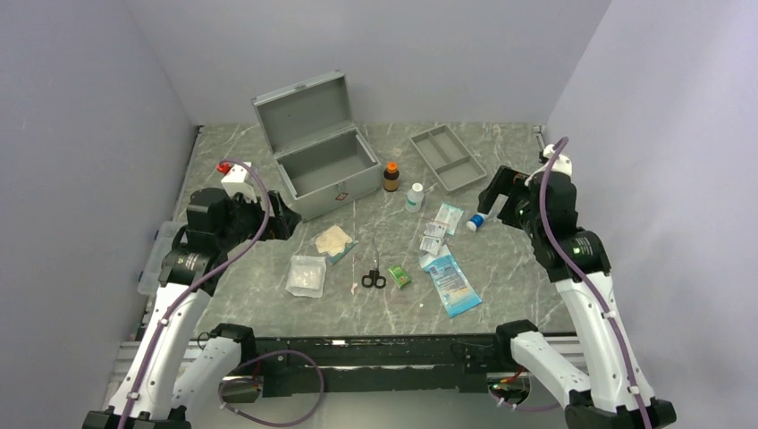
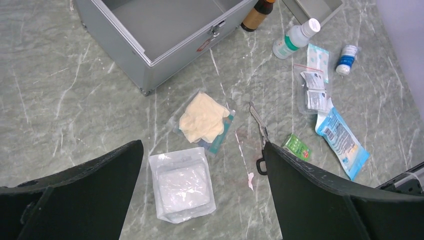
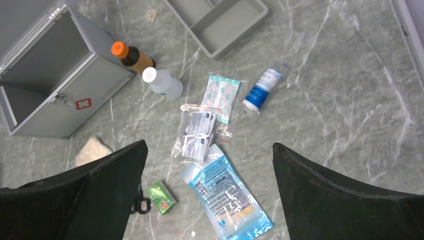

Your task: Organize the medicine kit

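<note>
My right gripper moves to the left in the top view and down around the bottle's cap (image 1: 417, 188) (image 3: 149, 75) next, as the upright white bottle's cap is uncovered.
The medicine kit (image 1: 326, 170) stands open at the back left, its lid up and its inside bare; it also shows in the left wrist view (image 2: 175, 65) and the right wrist view (image 3: 75, 85). My left gripper (image 1: 286, 219) is open and empty, hovering above a white gauze packet (image 2: 182, 185) and a glove packet (image 2: 204, 120). My right gripper (image 1: 490, 192) is open and empty above a blue pouch (image 3: 227, 192) and a bag of sachets (image 3: 200, 135). Scissors (image 1: 374, 275) and a small green box (image 1: 400, 276) lie in the middle.
A brown bottle (image 1: 391, 176) and a white bottle (image 1: 415, 197) stand right of the kit. A plaster pack (image 1: 450, 216) and a blue-white tube (image 1: 478, 221) lie near the shallow grey divided tray (image 1: 447, 157). A clear plastic box (image 1: 152, 264) sits at the table's left edge.
</note>
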### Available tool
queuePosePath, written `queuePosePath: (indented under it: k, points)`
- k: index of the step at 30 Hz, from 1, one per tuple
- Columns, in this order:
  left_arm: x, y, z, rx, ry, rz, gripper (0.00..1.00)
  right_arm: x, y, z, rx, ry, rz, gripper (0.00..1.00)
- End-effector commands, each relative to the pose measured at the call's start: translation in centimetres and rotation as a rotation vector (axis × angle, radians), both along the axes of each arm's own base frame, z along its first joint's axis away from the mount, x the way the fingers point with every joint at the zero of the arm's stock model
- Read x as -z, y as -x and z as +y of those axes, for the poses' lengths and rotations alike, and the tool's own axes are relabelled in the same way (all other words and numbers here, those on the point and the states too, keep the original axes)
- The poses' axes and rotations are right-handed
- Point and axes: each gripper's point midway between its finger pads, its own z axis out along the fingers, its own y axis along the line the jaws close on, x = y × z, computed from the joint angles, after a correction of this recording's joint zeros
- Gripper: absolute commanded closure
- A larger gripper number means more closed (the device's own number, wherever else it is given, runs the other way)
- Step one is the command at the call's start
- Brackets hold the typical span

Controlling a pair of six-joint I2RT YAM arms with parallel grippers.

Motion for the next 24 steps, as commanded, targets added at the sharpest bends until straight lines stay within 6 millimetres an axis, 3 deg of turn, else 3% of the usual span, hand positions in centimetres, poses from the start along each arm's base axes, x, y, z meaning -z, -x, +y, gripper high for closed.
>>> queuePosePath:
  k: [1,8,14,24]
  points:
    - [-0.7,-0.3,0.7,-0.048,0.005,-0.006,0.01,-1.3,0.6,-0.2,-0.028,0.034,-0.046,0.0]
    - [-0.2,-0.4,1.9,-0.115,-0.022,0.019,0.01,0.6,-1.1,3.0,-0.163,-0.006,0.011,0.0]
    - [0.3,-0.6,2.9,-0.174,-0.045,0.037,0.01,0.9,-2.9,7.3,-0.259,0.008,0.02,0.0]
    - [0.6,-0.6,3.0,-0.182,-0.041,0.05,0.01,6.1,-8.0,10.5,-0.258,0.032,0.099,0.0]
